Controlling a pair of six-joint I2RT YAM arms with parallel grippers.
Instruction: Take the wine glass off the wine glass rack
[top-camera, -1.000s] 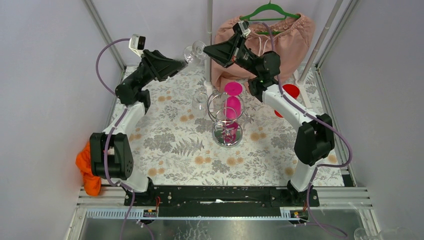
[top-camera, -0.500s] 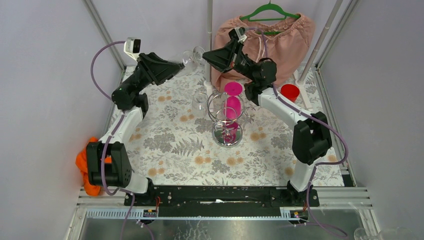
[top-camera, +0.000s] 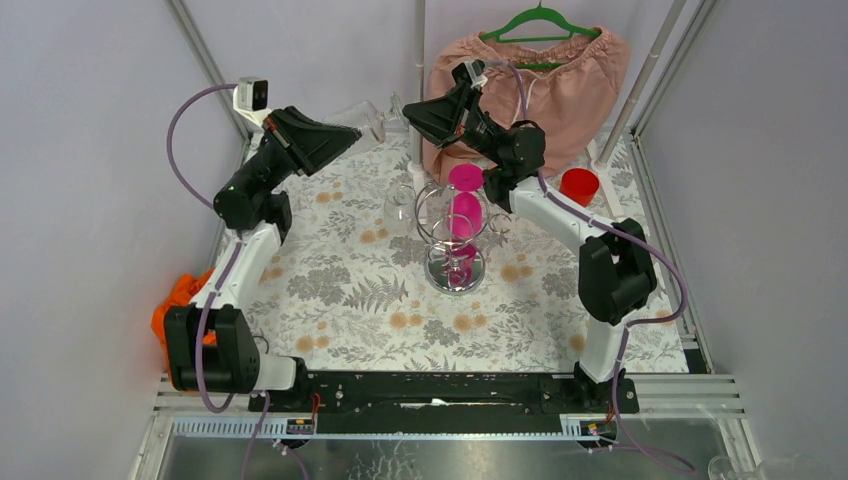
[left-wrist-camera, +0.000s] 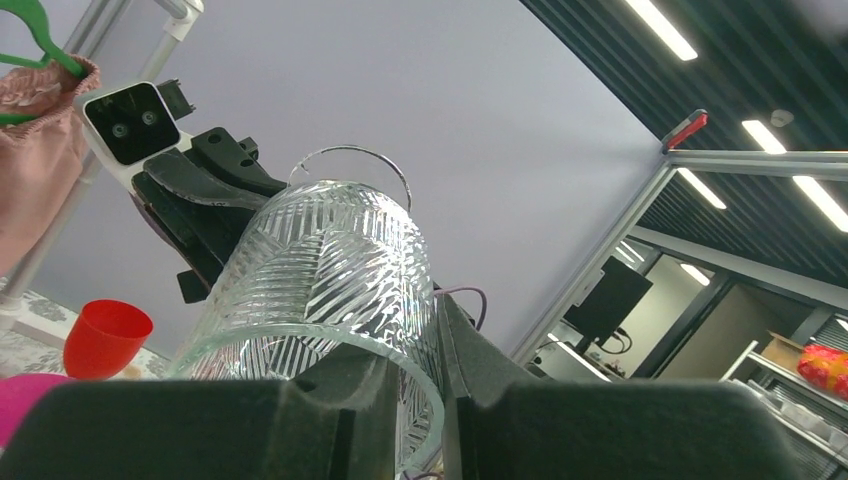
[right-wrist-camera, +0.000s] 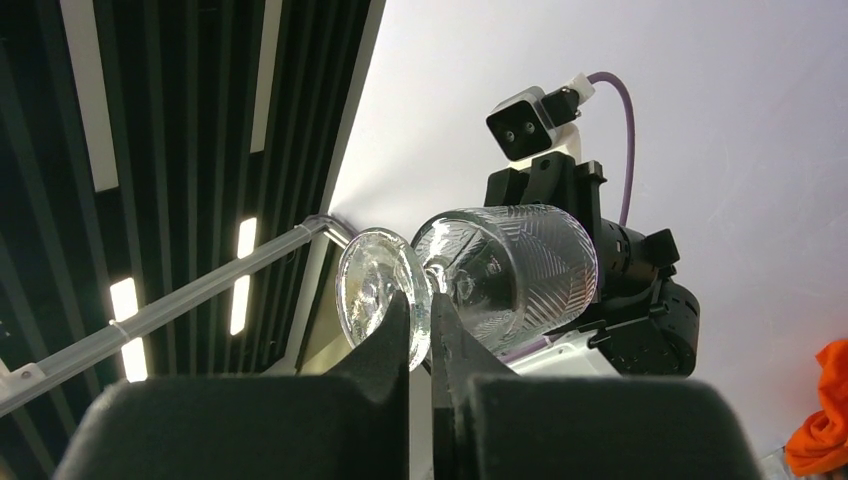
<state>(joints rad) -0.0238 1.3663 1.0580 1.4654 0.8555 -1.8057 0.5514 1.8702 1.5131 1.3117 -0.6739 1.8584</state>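
I should next turn my left gripper downward and lower the wine glass (top-camera: 372, 117) foot-first onto the bare tabletop below my gripper, clear of the rack. Then I should release the wine glass's rim.
A clear cut-pattern wine glass (top-camera: 372, 117) hangs sideways in the air at the back, between my two grippers and away from the wine glass rack (top-camera: 452, 222). My left gripper (top-camera: 357, 130) is shut on the bowl's rim, one finger inside the wine glass (left-wrist-camera: 330, 260) and one outside. The left gripper (left-wrist-camera: 425, 335) pinches the glass wall. My right gripper (top-camera: 407, 110) is shut on the edge of the round foot of the wine glass (right-wrist-camera: 500, 265). The right gripper (right-wrist-camera: 422, 310) points left. The chrome rack still carries pink glasses (top-camera: 464, 200) and a clear one (top-camera: 399, 207).
A red cup (top-camera: 579, 185) stands at the back right. A pink garment (top-camera: 560, 75) hangs on a green hanger behind the right arm. An orange cloth (top-camera: 178, 300) lies off the table's left edge. A vertical frame post (top-camera: 418, 60) rises just behind the held glass.
My left gripper has closed on the bowl's rim. Both grippers and the glass have drifted slightly left and toward the front.
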